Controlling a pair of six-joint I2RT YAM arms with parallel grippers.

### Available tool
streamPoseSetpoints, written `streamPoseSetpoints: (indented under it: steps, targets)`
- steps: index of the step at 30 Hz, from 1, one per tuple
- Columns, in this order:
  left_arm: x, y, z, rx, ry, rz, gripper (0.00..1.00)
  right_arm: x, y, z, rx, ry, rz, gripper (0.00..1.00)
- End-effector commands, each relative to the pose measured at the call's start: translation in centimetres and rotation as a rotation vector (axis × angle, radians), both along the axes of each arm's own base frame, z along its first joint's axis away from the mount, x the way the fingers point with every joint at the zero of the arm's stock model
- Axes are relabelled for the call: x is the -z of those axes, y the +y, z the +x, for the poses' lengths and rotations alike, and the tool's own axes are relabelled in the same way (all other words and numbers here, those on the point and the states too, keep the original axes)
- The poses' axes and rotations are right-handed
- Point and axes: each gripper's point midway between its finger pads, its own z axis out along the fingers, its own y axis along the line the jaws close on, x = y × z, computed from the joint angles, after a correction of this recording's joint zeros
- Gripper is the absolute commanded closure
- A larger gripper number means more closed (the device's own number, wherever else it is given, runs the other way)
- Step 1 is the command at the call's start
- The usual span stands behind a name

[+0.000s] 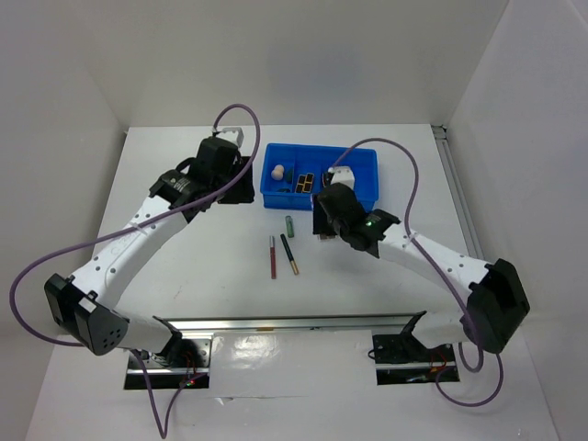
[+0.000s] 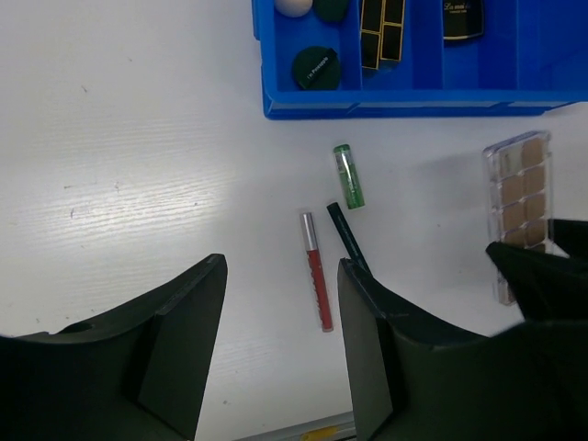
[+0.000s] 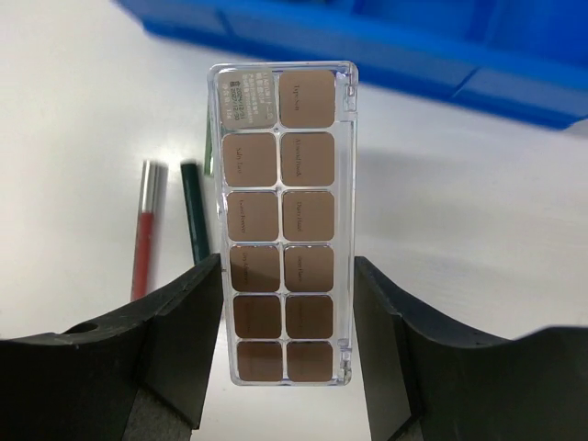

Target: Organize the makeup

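My right gripper moves outward over the bin's near rim and down next. It releases the pinkish palette onto the black square compact (image 2: 462,18), whose section of the bin has room.
My right gripper (image 3: 287,262) is shut on the pinkish palette (image 3: 283,220), gripping its long sides and holding it just in front of the blue bin (image 3: 441,64). It also shows in the left wrist view (image 2: 519,207). My left gripper (image 2: 280,266) is open and empty above the table, left of the bin (image 1: 276,197). On the table lie a green tube (image 2: 348,176), a red pencil (image 2: 317,285) and a dark pencil (image 2: 344,234). The bin holds a peach sponge (image 2: 292,5), a dark green sponge (image 2: 329,7), black-gold palettes (image 2: 381,32) and a black square compact (image 2: 462,18).
A round dark green powder puff (image 2: 315,67) also lies in the bin's left compartment. White walls close in the table at the back and sides. A metal rail (image 1: 294,323) runs along the near edge between the arm bases.
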Motion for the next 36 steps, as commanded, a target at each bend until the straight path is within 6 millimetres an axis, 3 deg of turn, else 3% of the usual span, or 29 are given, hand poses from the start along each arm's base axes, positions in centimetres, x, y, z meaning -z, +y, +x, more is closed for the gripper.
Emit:
streamPoseSetpoints:
  steps: [1, 3, 4, 10, 12, 13, 15, 16, 18, 24, 25, 26, 28, 29, 31, 32, 33, 35, 36]
  targets:
    - [-1.4, -0.8, 0.6, 0.030, -0.040, -0.037, 0.35, -2.2, -1.6, 3.0, 0.087, -0.063, 0.007, 0.55]
    - [-1.4, -0.8, 0.6, 0.023, -0.037, -0.046, 0.35, -3.0, -2.4, 5.6, 0.123, -0.094, 0.000, 0.55]
    - [-1.4, -1.0, 0.5, 0.030, -0.034, -0.051, 0.35, -3.5, -1.9, 7.7, 0.135, -0.118, 0.009, 0.55]
    - [-1.3, -0.9, -0.3, 0.027, -0.028, -0.074, 0.35, -2.6, -3.1, 16.0, 0.215, -0.129, -0.017, 0.54]
    - [-1.1, -1.2, -1.1, 0.049, -0.011, -0.100, 0.35, -3.0, -3.6, 17.9, 0.227, -0.157, -0.022, 0.54]
    - [-0.4, -1.3, -1.3, 0.049, 0.011, -0.108, 0.35, -1.8, -3.6, 18.7, 0.229, -0.139, -0.025, 0.54]
    - [-0.2, -1.8, -1.9, 0.069, 0.026, -0.139, 0.35, -1.8, -3.7, 20.1, 0.228, -0.142, -0.019, 0.54]
    - [0.4, -2.2, -2.2, 0.072, 0.044, -0.141, 0.35, -0.4, -4.2, 20.9, 0.242, -0.121, -0.033, 0.54]
    - [0.8, -2.9, -2.6, 0.091, 0.059, -0.159, 0.37, 0.2, -4.8, 22.0, 0.248, -0.115, -0.040, 0.53]
    - [1.4, -4.9, -4.1, 0.149, 0.084, -0.200, 0.38, 1.5, -5.0, 24.4, 0.244, -0.108, -0.027, 0.48]
    - [1.7, -4.9, -4.2, 0.141, 0.095, -0.203, 0.38, 0.8, -4.7, 25.1, 0.245, -0.125, -0.017, 0.43]
    - [2.0, -5.2, -4.3, 0.149, 0.104, -0.198, 0.38, 1.1, -4.7, 25.0, 0.244, -0.105, -0.028, 0.28]
    - [2.7, -5.7, -4.4, 0.159, 0.116, -0.191, 0.38, 1.1, -4.9, 25.1, 0.251, -0.102, -0.036, 0.16]
    - [2.7, -5.7, -4.4, 0.159, 0.116, -0.191, 0.38, -0.9, -5.0, 24.9, 0.253, -0.133, -0.019, 0.11]
    - [3.3, -6.4, -4.4, 0.171, 0.126, -0.200, 0.38, -2.6, -4.7, 24.0, 0.245, -0.162, -0.002, 0.06]
    - [3.9, -6.9, -4.4, 0.181, 0.134, -0.195, 0.36, -2.7, -5.0, 23.5, 0.245, -0.174, 0.005, 0.06]
    - [4.1, -7.2, -4.3, 0.182, 0.141, -0.206, 0.36, -5.1, -5.2, 22.9, 0.247, -0.216, 0.028, 0.06]
    - [5.0, -8.1, -4.0, 0.174, 0.157, -0.219, 0.38, -5.3, -6.1, 21.3, 0.256, -0.207, 0.015, 0.06]
    - [5.6, -8.6, -4.1, 0.179, 0.164, -0.222, 0.40, -7.2, -6.5, 20.4, 0.262, -0.231, 0.037, 0.08]
